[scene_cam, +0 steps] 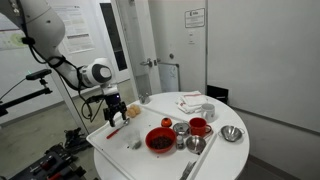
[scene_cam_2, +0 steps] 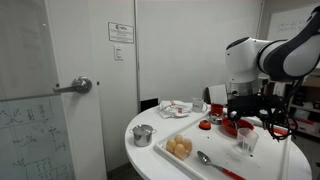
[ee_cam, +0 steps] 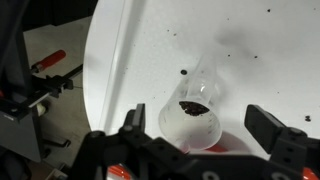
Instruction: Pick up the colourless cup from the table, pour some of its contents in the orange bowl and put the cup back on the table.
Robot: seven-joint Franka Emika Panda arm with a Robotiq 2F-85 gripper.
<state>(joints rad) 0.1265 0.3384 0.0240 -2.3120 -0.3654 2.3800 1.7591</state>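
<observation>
The colourless cup [scene_cam_2: 247,143] is below and outward of the robot's gripper, so the gripper should next go down and outward with its open fingers on both sides of the cup and close.
The colourless cup [ee_cam: 196,112] stands upright on the white table [ee_cam: 150,60], with dark grains in its bottom. In the wrist view it sits between my gripper's [ee_cam: 200,122] two black fingers, which are spread wide and do not touch it. In an exterior view the cup [scene_cam_2: 247,143] is just below the open gripper [scene_cam_2: 250,117], near the table edge. The orange-red bowl [scene_cam: 159,139] with dark contents sits right beside the cup, and its rim [ee_cam: 236,148] shows under it in the wrist view. The gripper [scene_cam: 115,111] hangs over the table's side nearest the arm.
A red mug [scene_cam: 199,127], shiny metal cups [scene_cam: 181,128] and a metal bowl [scene_cam: 232,133] crowd the table beyond the orange-red bowl. A spoon [scene_cam_2: 205,158] and a tray with round pale items [scene_cam_2: 180,148] lie near another edge. A metal cup [scene_cam_2: 143,135] stands apart.
</observation>
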